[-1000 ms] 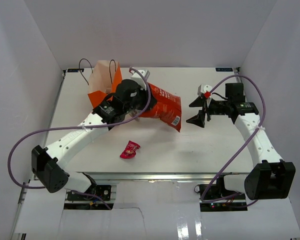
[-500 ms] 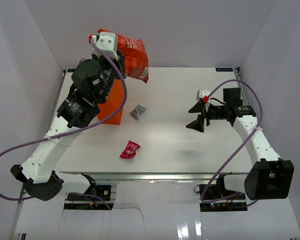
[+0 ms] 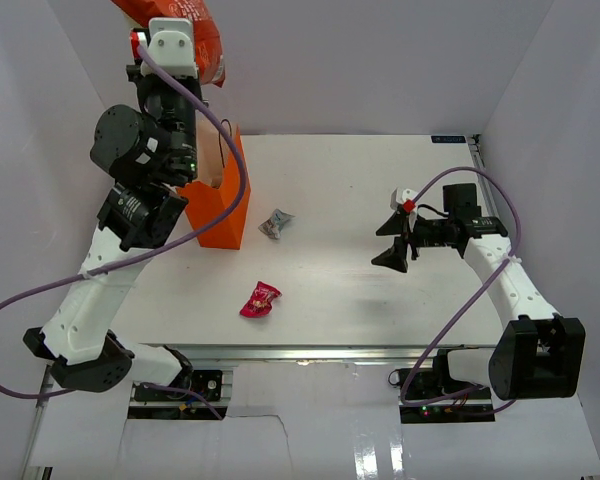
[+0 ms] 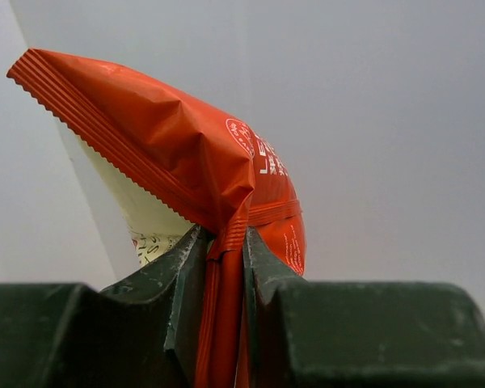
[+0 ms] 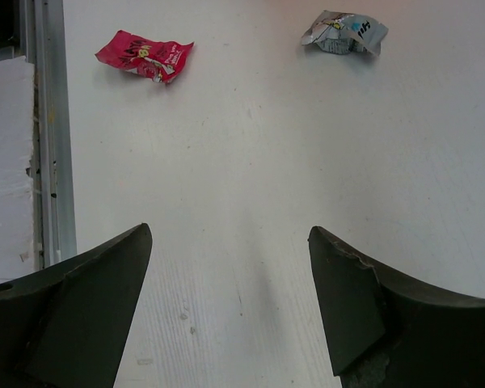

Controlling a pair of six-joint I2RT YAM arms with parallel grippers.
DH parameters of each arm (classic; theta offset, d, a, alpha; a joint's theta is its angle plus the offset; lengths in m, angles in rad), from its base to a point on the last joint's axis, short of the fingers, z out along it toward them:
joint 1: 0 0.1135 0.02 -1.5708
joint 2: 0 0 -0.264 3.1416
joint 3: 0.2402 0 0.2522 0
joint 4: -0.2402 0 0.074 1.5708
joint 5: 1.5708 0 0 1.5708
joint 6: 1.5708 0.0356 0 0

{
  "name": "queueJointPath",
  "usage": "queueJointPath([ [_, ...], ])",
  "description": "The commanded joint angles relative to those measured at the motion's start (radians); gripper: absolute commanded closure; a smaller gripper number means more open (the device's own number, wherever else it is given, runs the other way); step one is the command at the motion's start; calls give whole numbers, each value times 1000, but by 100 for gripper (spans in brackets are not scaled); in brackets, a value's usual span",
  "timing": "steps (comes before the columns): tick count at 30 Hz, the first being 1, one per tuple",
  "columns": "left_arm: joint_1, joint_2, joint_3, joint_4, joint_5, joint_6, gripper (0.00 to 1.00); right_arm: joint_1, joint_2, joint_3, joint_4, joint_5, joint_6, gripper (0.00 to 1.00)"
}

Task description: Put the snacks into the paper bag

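Note:
The chip bag (image 3: 195, 22) is still high above the paper bag. I will lower my left gripper, tilting it down, to the paper bag's opening (image 3: 209, 156) and let go there.
My left gripper (image 3: 185, 30) is shut on the red-orange chip bag (image 3: 195, 22) and holds it high above the orange paper bag (image 3: 218, 205), which stands at the table's left. In the left wrist view the fingers (image 4: 186, 275) pinch the chip bag's (image 4: 194, 153) sealed seam. A pink candy (image 3: 260, 298) lies near the front middle and a silver candy (image 3: 276, 224) lies right of the paper bag. My right gripper (image 3: 392, 241) is open and empty at the right, pointing toward them. The right wrist view shows the pink candy (image 5: 144, 55) and the silver candy (image 5: 345, 32) ahead of it.
White enclosure walls close in the table (image 3: 360, 180) at left, right and back. A metal rail (image 3: 310, 350) runs along the front edge; it also shows in the right wrist view (image 5: 44, 137).
My left gripper has lifted the chip bag off the table, up and leftward to high over the paper bag. The silver candy came into view. The right gripper drifted slightly.

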Motion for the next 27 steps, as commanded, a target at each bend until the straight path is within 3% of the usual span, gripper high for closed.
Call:
queueJointPath([
  [1,18,42,40,77,-23,168,97,-4,-18,-6,3,-36,-13,16],
  [5,73,74,29,48,-19,193,96,-4,-23,-13,5,-42,-13,17],
  [11,208,85,-14,-130,99,43,96,-10,-40,-29,3,-40,-16,17],
  [19,233,43,-110,-266,234,-87,96,-18,-35,-37,5,-45,-16,17],
  [27,238,-38,-247,-294,250,-122,96,-19,-14,-29,5,-50,-16,17],
])
